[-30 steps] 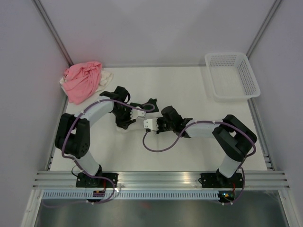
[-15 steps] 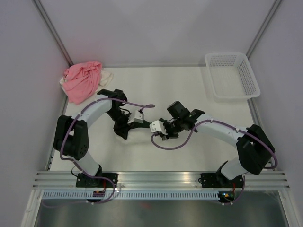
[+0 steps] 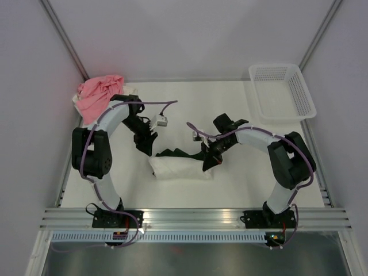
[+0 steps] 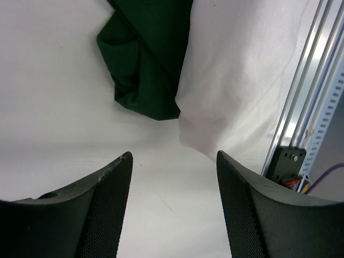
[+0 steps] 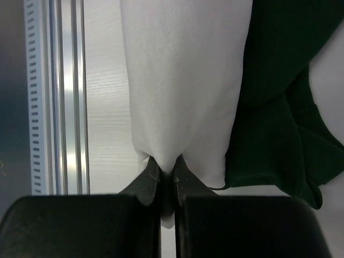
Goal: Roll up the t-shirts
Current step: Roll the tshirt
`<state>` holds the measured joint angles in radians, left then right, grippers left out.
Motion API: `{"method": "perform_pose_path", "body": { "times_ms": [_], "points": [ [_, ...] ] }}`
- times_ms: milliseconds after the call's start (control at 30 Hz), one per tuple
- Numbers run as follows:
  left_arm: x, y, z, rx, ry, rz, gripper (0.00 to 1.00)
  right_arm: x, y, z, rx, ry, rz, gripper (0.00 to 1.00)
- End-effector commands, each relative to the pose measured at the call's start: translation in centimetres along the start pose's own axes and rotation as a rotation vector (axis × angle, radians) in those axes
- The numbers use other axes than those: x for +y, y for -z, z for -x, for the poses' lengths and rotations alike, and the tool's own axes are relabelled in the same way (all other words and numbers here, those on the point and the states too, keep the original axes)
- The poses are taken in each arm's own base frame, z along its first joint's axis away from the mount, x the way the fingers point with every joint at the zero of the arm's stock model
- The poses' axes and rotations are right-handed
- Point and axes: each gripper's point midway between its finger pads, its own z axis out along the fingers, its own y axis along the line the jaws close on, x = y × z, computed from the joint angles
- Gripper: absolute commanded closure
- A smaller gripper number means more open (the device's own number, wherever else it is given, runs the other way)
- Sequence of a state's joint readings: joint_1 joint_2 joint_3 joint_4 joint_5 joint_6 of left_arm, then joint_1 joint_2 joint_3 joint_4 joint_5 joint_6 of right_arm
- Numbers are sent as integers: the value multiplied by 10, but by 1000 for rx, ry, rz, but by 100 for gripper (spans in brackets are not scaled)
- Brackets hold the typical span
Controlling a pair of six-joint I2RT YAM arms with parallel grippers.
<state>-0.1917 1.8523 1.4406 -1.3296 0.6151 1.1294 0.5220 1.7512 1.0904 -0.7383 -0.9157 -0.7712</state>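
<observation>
The right gripper takes the white t-shirt's pinched end outward next, toward the green t-shirt, and lets it go, since green still sticks out beyond the white.
A white t-shirt (image 3: 178,168) lies as a long folded bundle at the front middle of the table, with a dark green t-shirt (image 3: 175,153) bunched against its far side. My right gripper (image 3: 208,163) is shut on the right end of the white t-shirt (image 5: 183,80); the green one (image 5: 285,107) lies beside it. My left gripper (image 3: 146,144) is open and empty, just left of and behind the bundle, looking at the green t-shirt (image 4: 148,64) and the white one (image 4: 236,80). A pink t-shirt (image 3: 95,95) is heaped at the back left, over a cream one (image 3: 131,90).
A white mesh basket (image 3: 282,92) stands at the back right corner. The aluminium rail (image 3: 195,215) runs along the table's near edge, close to the white bundle, and shows in the right wrist view (image 5: 59,97). Walls close the left, back and right sides.
The arms have drawn apart. The left gripper rose a little and stands open. The right gripper swung to the bundle's right end. The white and green t-shirts now show.
</observation>
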Motion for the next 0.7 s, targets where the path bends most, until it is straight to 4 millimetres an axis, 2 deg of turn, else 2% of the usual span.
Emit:
{"method": "perform_pose_path", "body": {
  "times_ms": [0, 67, 100, 167, 300, 333, 367, 433, 467, 533, 633, 667],
  "points": [
    [5, 24, 34, -135, 64, 69, 30, -22, 14, 32, -182, -73, -27, 100],
    [11, 28, 38, -153, 132, 109, 31, -45, 25, 29, -215, -154, -111, 100],
    [17, 30, 43, -171, 143, 137, 32, -51, 27, 27, -219, -173, -131, 100],
    [13, 34, 50, -217, 215, 141, 34, -65, 32, 27, -253, -243, -157, 100],
    [5, 39, 61, -283, 281, 141, 43, -77, 33, 32, -317, -325, -107, 100],
    [4, 38, 61, -285, 320, 147, 43, -81, 29, 27, -310, -342, -98, 100],
    [12, 34, 55, -267, 332, 192, 43, -82, 29, 26, -306, -348, -95, 100],
    [21, 28, 47, -234, 351, 255, 36, -81, 28, 29, -319, -339, -76, 100],
    [35, 19, 38, -185, 338, 331, 34, -82, 29, 30, -328, -332, -78, 100],
    [47, 12, 36, -166, 326, 387, 30, -82, 29, 31, -329, -330, -75, 100],
    [72, 8, 47, -173, 289, 474, 26, -81, 30, 32, -332, -330, -68, 100],
    [82, 14, 55, -183, 271, 515, 26, -80, 29, 32, -330, -332, -66, 100]
  ]
}}
